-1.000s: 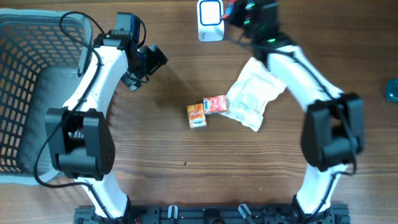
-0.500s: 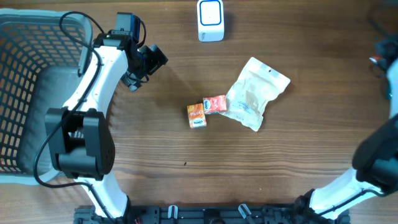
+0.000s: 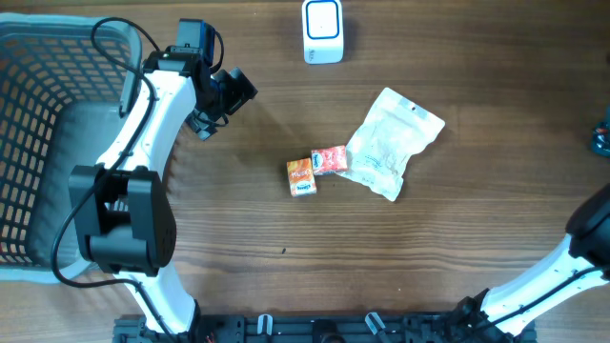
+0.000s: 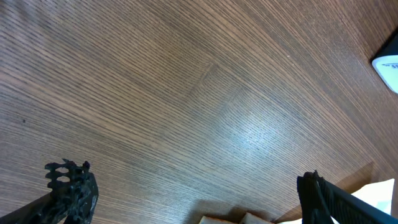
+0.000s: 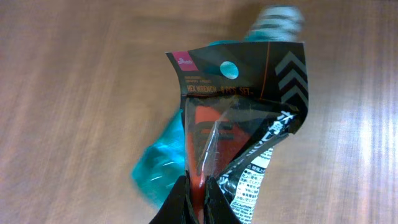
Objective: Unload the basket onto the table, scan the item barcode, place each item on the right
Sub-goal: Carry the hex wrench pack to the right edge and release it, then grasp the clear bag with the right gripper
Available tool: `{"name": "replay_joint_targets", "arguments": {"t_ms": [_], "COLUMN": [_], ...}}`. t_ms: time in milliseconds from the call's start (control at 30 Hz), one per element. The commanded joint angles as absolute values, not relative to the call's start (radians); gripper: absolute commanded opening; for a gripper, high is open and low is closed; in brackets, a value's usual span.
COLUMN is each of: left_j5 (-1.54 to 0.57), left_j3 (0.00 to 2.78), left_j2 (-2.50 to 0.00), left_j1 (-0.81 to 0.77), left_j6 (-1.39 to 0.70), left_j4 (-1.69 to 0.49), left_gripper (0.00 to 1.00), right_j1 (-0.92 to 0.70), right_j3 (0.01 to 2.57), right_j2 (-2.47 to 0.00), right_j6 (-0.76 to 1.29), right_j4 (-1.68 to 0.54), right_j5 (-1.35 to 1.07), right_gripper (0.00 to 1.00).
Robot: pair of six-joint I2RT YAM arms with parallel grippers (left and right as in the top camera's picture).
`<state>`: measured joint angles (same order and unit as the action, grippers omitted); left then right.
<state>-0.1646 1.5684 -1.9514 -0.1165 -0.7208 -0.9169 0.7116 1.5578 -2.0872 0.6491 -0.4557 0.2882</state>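
Note:
Bare wood shows beside the teal item. My right gripper will next shift to the right in the overhead view and down there to release the packet (image 5: 249, 81).
My right gripper (image 5: 198, 194) is shut on the lower edge of a black and red hex wrench packet (image 5: 249, 81), which stands up in front of the right wrist camera. The overhead view shows only that arm's base (image 3: 572, 276), at the right edge. The white barcode scanner (image 3: 322, 30) stands at the table's far edge, and its corner (image 4: 387, 62) shows in the left wrist view. My left gripper (image 3: 224, 100) hangs open over bare wood left of the scanner, its fingers (image 4: 71, 186) wide apart with nothing between them.
A white pouch (image 3: 391, 143), a red box (image 3: 330, 159) and an orange box (image 3: 301, 177) lie together mid-table. A grey mesh basket (image 3: 38, 143) fills the left side. A teal item (image 3: 600, 133) lies at the right edge, and shows blurred behind the packet (image 5: 158, 168).
My right arm has swung from the scanner at the top centre to the far right, out of the overhead view. The left arm has not moved.

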Motion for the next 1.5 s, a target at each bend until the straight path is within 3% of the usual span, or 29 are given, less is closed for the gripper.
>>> {"name": "replay_joint_targets", "arguments": {"t_ms": [0,233,667,900,1033,1100,1300,1467], "left_j5": [-0.159,-0.159,-0.159,-0.159,-0.159,-0.159,-0.159,-0.159], "left_j3": [1.569,1.569,1.569,1.569,1.569,1.569,1.569,1.569], "left_j2": [-1.952,-1.952,-1.952,-1.952,-1.952,-1.952,-1.952,-1.952], "left_j1": [-0.112,-0.112,-0.112,-0.112,-0.112,-0.112,-0.112,-0.112], "left_j6": [-0.741,-0.741,-0.741,-0.741,-0.741,-0.741,-0.741,-0.741], "left_j4": [-0.918,-0.918,-0.918,-0.918,-0.918,-0.918,-0.918,-0.918], "left_gripper": [1.0,1.0,1.0,1.0,1.0,1.0,1.0,1.0], "right_j1": [0.783,0.882,0.883,0.873,0.863,0.861,0.85,0.766], "right_j3": [1.551,1.548,1.545,1.546,1.592,1.607,1.62,1.62], "right_j2": [-2.091,-2.091,-2.199,-2.202,-2.179,-2.156,-1.995,-1.843], "right_j6": [0.71,0.706,0.626,0.443,0.383,0.374,0.427,0.43], "right_j4": [-0.497,-0.596,-0.538,-0.37,-0.406,-0.419,-0.441,-0.499], "right_j5": [0.294,0.294,0.247,-0.03,-0.047,-0.058,-0.159,-0.164], "right_gripper": [0.05,0.05,0.05,0.3,0.51,0.54,0.97,1.0]}}
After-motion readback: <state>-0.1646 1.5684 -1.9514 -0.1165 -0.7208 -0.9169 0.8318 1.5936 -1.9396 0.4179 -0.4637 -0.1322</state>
